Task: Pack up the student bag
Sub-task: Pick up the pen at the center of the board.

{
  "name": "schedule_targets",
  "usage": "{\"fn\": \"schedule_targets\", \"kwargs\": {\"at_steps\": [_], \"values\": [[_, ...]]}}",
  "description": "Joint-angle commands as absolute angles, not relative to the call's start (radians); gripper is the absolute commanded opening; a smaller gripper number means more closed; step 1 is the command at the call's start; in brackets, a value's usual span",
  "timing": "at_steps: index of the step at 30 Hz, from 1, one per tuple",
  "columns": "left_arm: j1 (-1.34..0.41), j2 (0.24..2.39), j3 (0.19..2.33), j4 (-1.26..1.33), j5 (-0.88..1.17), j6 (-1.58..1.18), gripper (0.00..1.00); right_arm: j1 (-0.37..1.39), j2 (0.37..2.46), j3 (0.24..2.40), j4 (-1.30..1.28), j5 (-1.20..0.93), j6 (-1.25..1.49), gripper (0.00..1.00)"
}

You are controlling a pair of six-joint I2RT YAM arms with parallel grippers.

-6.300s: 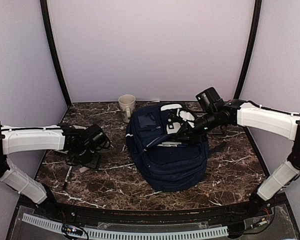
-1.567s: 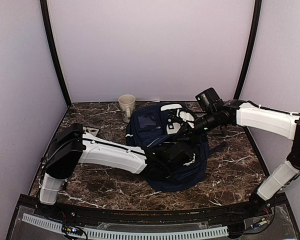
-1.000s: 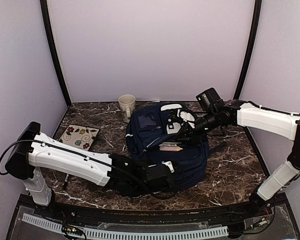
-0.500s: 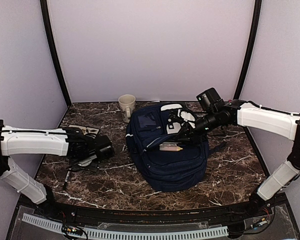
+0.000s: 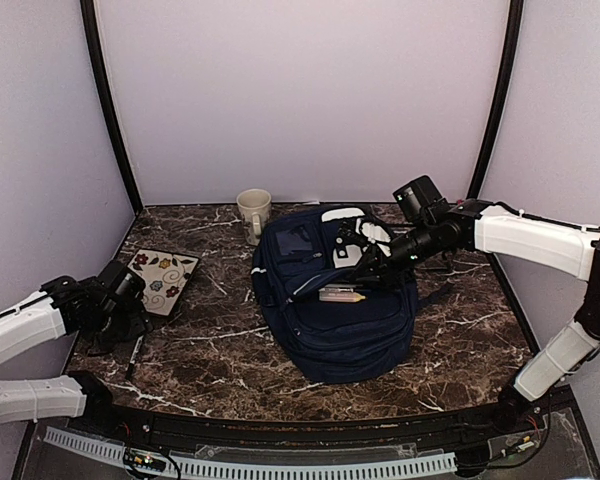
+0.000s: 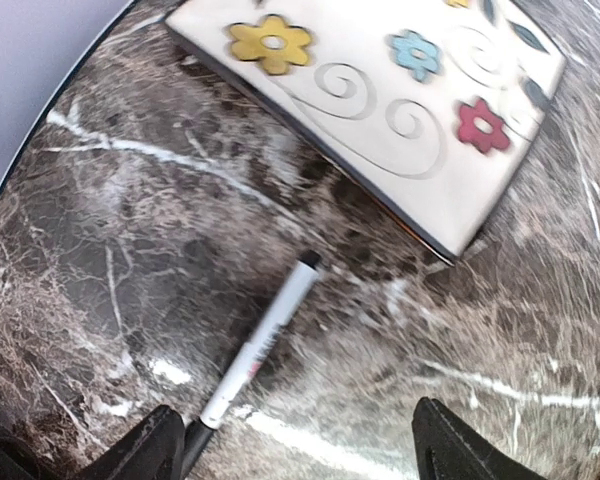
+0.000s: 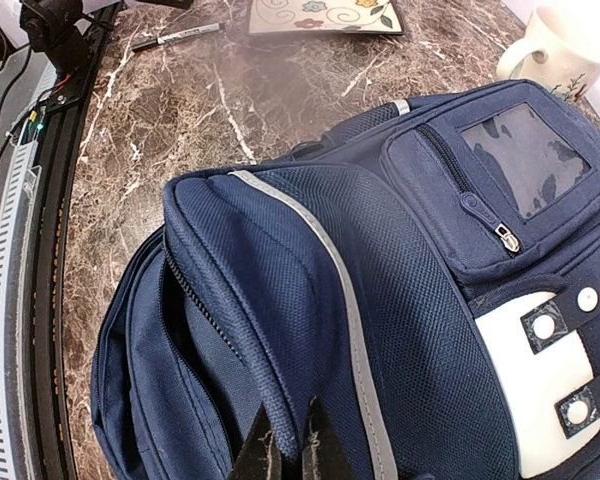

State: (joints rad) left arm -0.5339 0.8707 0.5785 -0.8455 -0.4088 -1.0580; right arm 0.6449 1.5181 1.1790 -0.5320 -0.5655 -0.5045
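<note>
My left gripper is open above the pen on the tabletop, so next it will move down onto the pen's white body [image 5: 137,347] [image 6: 278,316], near the pen's end by the flower-patterned plate.
The student bag [image 5: 335,310], navy with a white front patch, lies in the middle of the table with its main opening gaping. A yellow-pink stick-like item [image 5: 341,296] lies in that opening. My right gripper [image 5: 376,266] is shut on the edge of the bag's upper flap [image 7: 280,400] and holds it up; its fingers [image 7: 257,452] pinch the zip seam. My left gripper [image 6: 305,462] hangs open, with nothing in it, low over a white pen with a black cap [image 6: 260,345] at the table's left side. In the top view that gripper [image 5: 118,325] is just above the pen [image 5: 135,353].
A white plate with coloured flowers [image 5: 161,276] lies just beyond the pen, its corner [image 6: 460,215] close to the pen's tip. A cream mug [image 5: 254,212] stands at the back, left of the bag. The table's left rim [image 6: 40,150] is near the pen.
My left arm has left the bag and swung back to the table's left side over the pen, its jaws opening wider. The stick-like item stays in the bag's opening. The right arm has not moved.
</note>
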Motion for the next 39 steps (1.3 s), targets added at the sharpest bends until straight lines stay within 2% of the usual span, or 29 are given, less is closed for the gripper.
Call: {"fn": "schedule_targets", "kwargs": {"at_steps": [1,9,17,25,32,36,39], "values": [[-0.398,0.882,0.538,-0.770,-0.298,-0.956,0.84,0.642,1.481,1.190,-0.507,-0.626,-0.503,0.00],[-0.209,1.120,0.546,-0.653,-0.101,-0.819,0.84,0.642,1.463,1.186,-0.505,-0.614,-0.504,0.00],[-0.193,1.194,0.537,-0.609,-0.044,-0.768,0.76,0.641,1.461,1.181,-0.502,-0.612,-0.505,0.00],[-0.258,1.221,0.518,-0.593,0.109,-0.759,0.59,0.642,1.474,1.184,-0.505,-0.620,-0.507,0.00],[-0.352,1.232,0.498,-0.597,0.173,-0.782,0.38,0.642,1.480,1.187,-0.506,-0.626,-0.502,0.00],[-0.395,1.267,0.486,-0.582,0.210,-0.786,0.19,0.642,1.483,1.187,-0.506,-0.629,-0.502,0.00],[-0.438,1.308,0.504,-0.597,0.203,-0.785,0.14,0.642,1.483,1.189,-0.508,-0.632,-0.500,0.00]]}}
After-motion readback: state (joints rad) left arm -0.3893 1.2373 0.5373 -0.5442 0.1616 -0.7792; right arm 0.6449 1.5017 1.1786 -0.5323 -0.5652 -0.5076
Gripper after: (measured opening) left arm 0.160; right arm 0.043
